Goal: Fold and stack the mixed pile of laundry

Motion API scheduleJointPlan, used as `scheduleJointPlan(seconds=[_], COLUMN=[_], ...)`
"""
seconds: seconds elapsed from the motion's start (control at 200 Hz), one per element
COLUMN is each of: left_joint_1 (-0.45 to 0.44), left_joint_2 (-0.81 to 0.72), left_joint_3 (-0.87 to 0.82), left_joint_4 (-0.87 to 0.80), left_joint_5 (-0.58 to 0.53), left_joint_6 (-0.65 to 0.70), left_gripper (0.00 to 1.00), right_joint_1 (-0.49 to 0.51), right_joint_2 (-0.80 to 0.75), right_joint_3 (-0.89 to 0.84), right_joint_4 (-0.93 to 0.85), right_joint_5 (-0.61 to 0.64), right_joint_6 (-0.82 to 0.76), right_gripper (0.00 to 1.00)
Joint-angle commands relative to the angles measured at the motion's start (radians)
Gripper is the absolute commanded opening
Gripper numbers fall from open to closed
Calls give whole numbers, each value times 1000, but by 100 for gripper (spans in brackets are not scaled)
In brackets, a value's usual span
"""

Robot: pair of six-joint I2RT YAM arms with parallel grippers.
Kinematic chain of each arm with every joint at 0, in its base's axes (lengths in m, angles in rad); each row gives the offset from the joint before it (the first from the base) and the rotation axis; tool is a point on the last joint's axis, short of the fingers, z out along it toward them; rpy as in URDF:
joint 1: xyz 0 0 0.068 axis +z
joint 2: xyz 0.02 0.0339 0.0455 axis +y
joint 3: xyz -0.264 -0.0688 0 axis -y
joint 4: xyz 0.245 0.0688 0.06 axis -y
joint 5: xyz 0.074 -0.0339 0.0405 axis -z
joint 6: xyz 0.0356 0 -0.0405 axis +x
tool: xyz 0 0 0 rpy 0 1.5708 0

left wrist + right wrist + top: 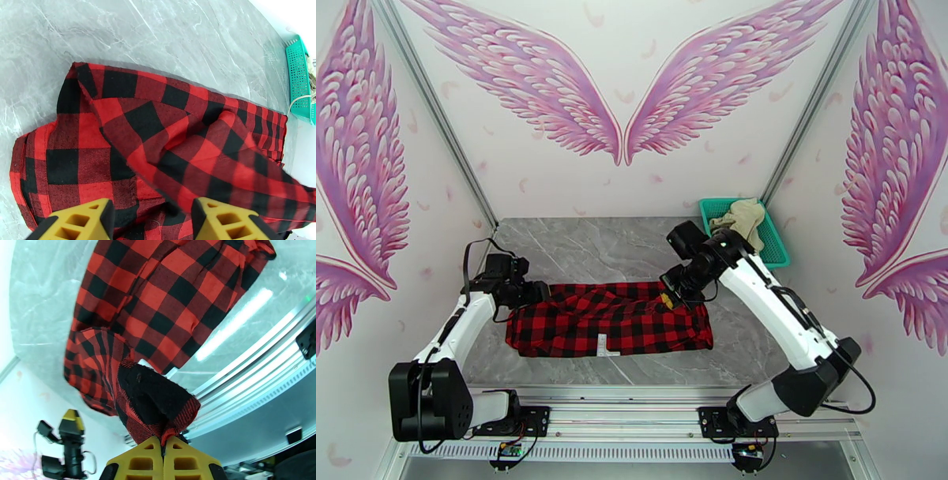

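My right gripper still has the cloth hanging lifted, so next it needs to move gently toward the shirt's basket-side end below it and lower the fold to let go of it.
The red-and-black check shirt (608,320) lies as a wide band across the middle of the grey table, its white label (602,343) near the front edge. My right gripper (669,298) is shut on a fold of the shirt's right end, and the pinched cloth (154,405) is lifted between the yellow fingers (138,461). At the shirt's upper left corner my left gripper (533,294) stands open, its yellow fingers (75,223) apart just above the check fabric (158,134). The cream garment (740,217) sits bunched in the teal basket.
The teal mesh basket (774,245) stands at the back right corner of the table, also seen at the far right (298,75) from the left wrist. Bare grey tabletop (584,249) lies behind the shirt. An aluminium rail (632,395) runs along the near edge.
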Motion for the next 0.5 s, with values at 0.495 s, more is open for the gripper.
scheduleJointPlan(seconds=[0.495], left_joint_1=[4], left_joint_2=[-60], left_joint_3=[-54], left_joint_4=[-33], left_joint_5=[52], left_joint_6=[24], left_gripper=[58], right_joint_1=[-181], right_joint_2=[89], right_joint_3=[-160], right_joint_4=[157], right_joint_5=[-32], right_joint_6=[229], right_gripper=[0])
